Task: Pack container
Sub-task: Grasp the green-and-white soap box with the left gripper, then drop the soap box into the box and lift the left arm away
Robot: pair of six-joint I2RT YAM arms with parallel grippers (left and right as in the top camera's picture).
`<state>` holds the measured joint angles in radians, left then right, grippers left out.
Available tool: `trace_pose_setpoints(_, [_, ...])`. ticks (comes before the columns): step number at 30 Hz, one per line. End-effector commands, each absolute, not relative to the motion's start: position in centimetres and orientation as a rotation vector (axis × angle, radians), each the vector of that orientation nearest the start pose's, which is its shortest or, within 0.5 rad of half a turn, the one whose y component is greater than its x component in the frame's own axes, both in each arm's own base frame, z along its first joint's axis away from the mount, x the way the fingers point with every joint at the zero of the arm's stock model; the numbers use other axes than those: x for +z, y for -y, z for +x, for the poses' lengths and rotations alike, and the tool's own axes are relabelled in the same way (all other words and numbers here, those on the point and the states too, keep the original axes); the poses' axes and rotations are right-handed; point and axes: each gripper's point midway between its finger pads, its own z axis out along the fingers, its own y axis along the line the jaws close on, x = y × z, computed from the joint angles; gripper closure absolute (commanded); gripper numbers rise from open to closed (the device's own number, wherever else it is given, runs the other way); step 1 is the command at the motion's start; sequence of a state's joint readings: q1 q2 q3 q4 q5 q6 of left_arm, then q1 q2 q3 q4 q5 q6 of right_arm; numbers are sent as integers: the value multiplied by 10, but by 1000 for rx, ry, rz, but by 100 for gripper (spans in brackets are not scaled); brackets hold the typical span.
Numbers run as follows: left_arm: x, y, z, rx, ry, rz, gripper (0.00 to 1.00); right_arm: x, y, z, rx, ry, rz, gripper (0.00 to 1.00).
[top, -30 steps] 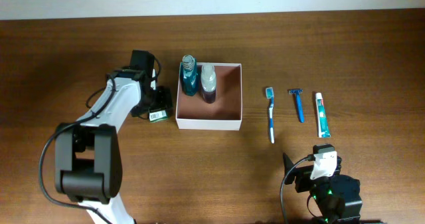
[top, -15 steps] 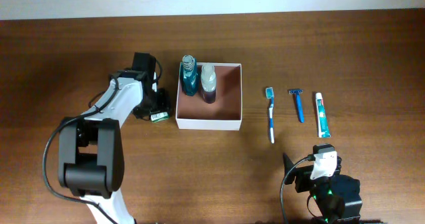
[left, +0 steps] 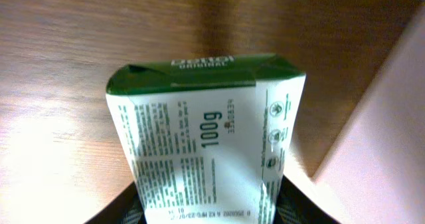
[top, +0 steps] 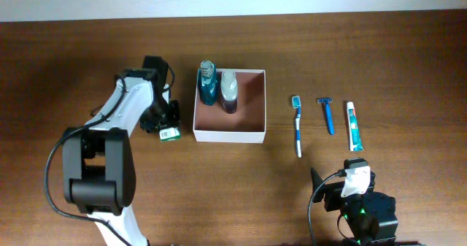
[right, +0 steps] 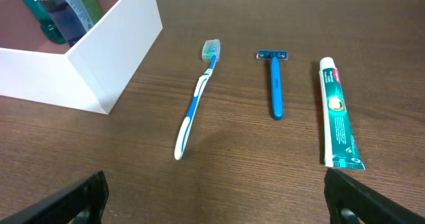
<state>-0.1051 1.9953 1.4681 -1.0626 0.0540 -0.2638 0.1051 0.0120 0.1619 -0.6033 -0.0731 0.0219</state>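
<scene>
The robot should next use its left gripper to carry the carton up over the container's white side, past both bottles, then drop it from above onto the container's bottom beyond the clear bottle [top: 229, 90].
The container [top: 228, 136], a square shallow box with white walls and a reddish-brown inside, sits mid-table. A teal bottle [top: 208, 83] and a clear bottle [top: 229, 90] stand in it, the teal one near its left wall. My left gripper [top: 165, 120] is just left of the box, shut on a small green-and-white carton [top: 171, 133]. In the left wrist view the carton [left: 206, 137] fills the space between the jaws [left: 206, 214], with the box's white wall [left: 385, 151] to the right. My right gripper [top: 350, 191] is open and empty at the table's front, its jaws [right: 219, 204] wide apart.
Right of the box lie a blue-and-white toothbrush [top: 297, 125], a blue razor [top: 327, 114] and a toothpaste tube [top: 353, 126], side by side. In the right wrist view they show as the toothbrush [right: 196, 111], razor [right: 274, 84] and tube [right: 337, 117], to the right of the box corner [right: 99, 58].
My left gripper and the carton have shifted slightly toward the table's front, staying beside the box's left wall. The right arm has not moved.
</scene>
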Motion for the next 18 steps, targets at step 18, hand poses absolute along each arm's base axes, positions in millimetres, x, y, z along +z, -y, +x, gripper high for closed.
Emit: trace_pose_setpoints(18, [195, 228, 357, -255, -2668, 445, 78, 104, -34, 208, 153, -2018, -130, 1])
